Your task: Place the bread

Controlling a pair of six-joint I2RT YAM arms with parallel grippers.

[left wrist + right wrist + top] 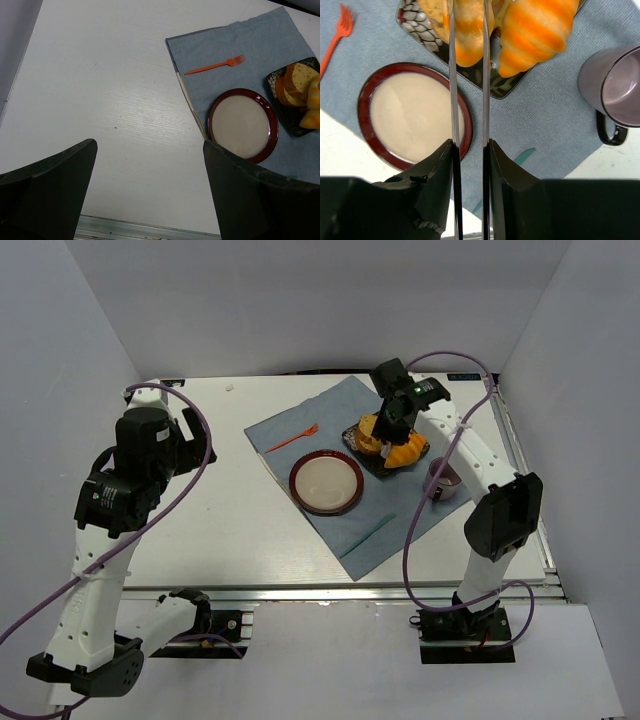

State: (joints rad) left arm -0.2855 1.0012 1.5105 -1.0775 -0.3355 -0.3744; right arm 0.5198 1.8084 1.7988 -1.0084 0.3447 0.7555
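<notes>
I will carry the orange-yellow roll across with my right gripper to the empty plate [321, 483] [412, 114], lower it and let go. The plate is back from my right gripper and to its left in the top view.
One ridged croissant-shaped roll lies in a dark patterned tray [372, 462] on the blue cloth, and another is held in my right gripper's tongs. My right gripper [393, 423] hovers over the tray. In the right wrist view my right gripper [468, 145] is shut on a pair of thin metal tongs [451, 75]. The tong blades grip one orange-yellow roll [468, 35] from both sides. The other, darker orange roll [536, 30] lies just right of it, outside the tongs. My left gripper [150, 190] is open and empty, high over the bare table at the left.
A red-rimmed round plate [325, 483] sits on the blue cloth [300, 420] left of the tray. An orange fork [292, 440] lies behind it. A purple mug [443, 480] stands right of the tray, with a teal utensil [368, 535] in front. Sliced bread [295, 82] also fills the tray.
</notes>
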